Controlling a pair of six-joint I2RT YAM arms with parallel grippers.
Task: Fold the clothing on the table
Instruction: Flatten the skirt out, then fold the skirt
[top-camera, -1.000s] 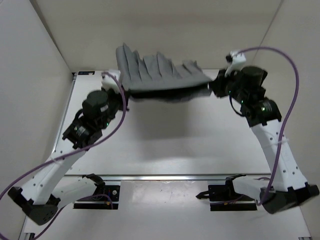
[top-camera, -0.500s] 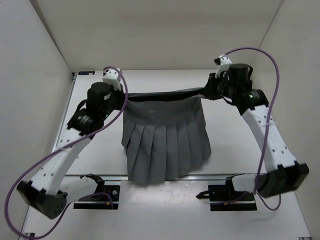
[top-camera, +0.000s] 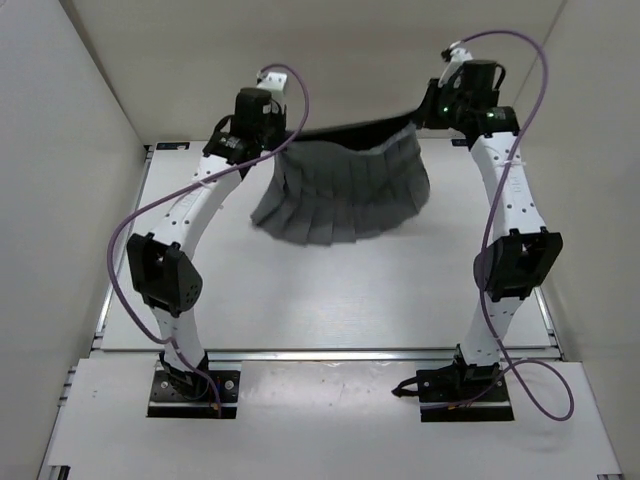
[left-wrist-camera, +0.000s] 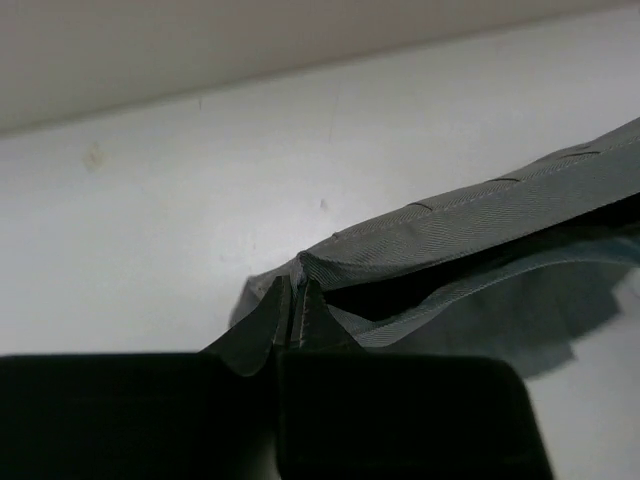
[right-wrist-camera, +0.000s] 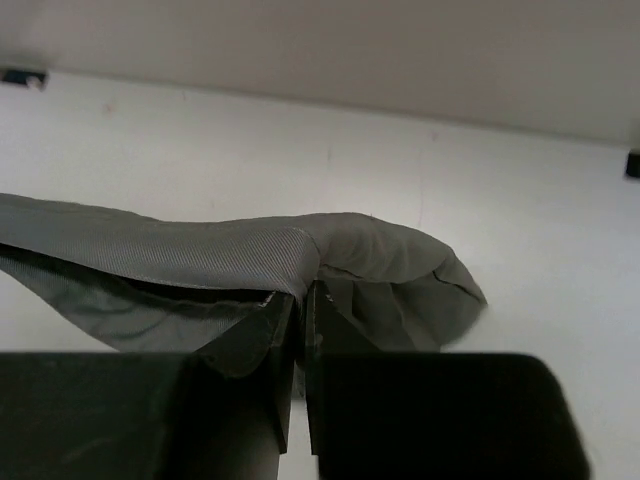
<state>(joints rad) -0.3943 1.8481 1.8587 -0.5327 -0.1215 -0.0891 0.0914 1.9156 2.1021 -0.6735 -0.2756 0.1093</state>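
My left gripper needs to move down and back to let go of the waistband (right-wrist-camera: 180, 255) over the open tabletop below it toward my base, because the skirt is hanging in the air.
The clothing (top-camera: 345, 190), a grey pleated skirt, hangs in the air over the far part of the table (top-camera: 330, 290), stretched by its dark waistband between both arms. My left gripper (top-camera: 290, 135) is shut on the waistband's left end, and its dark fingers pinch the fabric edge (left-wrist-camera: 400, 235) in the left wrist view. At the right end, my right gripper (top-camera: 425, 112) is shut on the waistband (right-wrist-camera: 180, 255). The pleats fan downward and toward the camera, hem loose and off the tabletop.
White walls close in the table on the left, back and right. Both arms reach up and far back, their bases (top-camera: 185, 385) (top-camera: 460, 385) at the near rail. Purple cables (top-camera: 545, 160) loop beside each arm.
Both arms have swung the skirt back from the near half of the table to the far wall. The skirt now hangs high, with its hem clear of the near edge.
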